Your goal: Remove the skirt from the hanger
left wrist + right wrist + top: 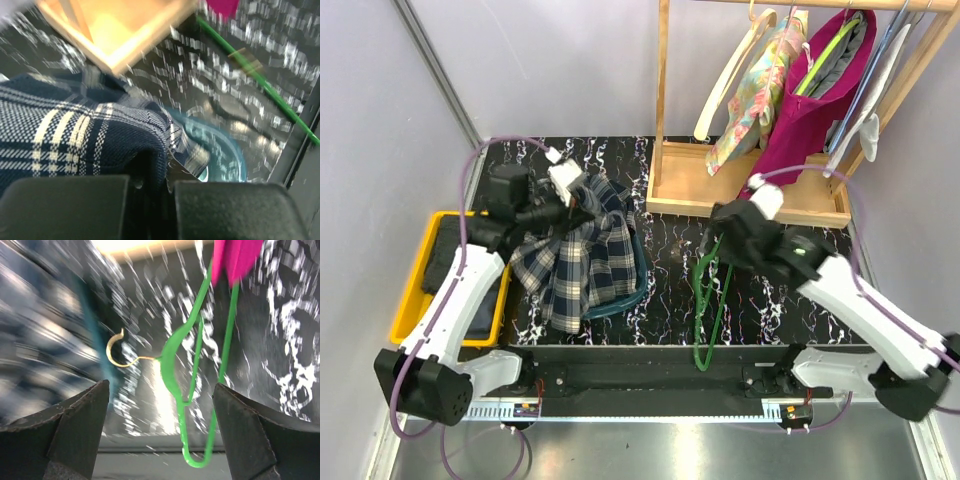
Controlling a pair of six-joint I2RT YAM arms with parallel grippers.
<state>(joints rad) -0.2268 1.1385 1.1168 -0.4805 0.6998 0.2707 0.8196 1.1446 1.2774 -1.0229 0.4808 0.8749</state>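
Note:
I will lift my right gripper outward to the rack and close it on the floral garment's hanger (794, 14), because the green hanger (710, 300) is already bare on the tabletop.
The plaid navy skirt (575, 258) hangs bunched from my left gripper (578, 200), which is shut on a fold of its fabric above the table's left half. In the left wrist view the skirt (75, 145) fills the left side, pinched in my left gripper (169, 200). The green hanger (710, 300) is in the air, dropping from my right gripper, apart from the skirt. My right gripper (713, 252) hovers open over its upper end. In the right wrist view the hanger (172, 365) with its gold metal hook (117, 352) drops below my open right gripper (160, 435).
A teal basin (625, 297) sits under the skirt's right edge. A yellow tray (415, 280) lies at the table's left. A wooden rack (750, 195) at the back right carries a floral garment (755, 95) and a magenta garment (815, 110).

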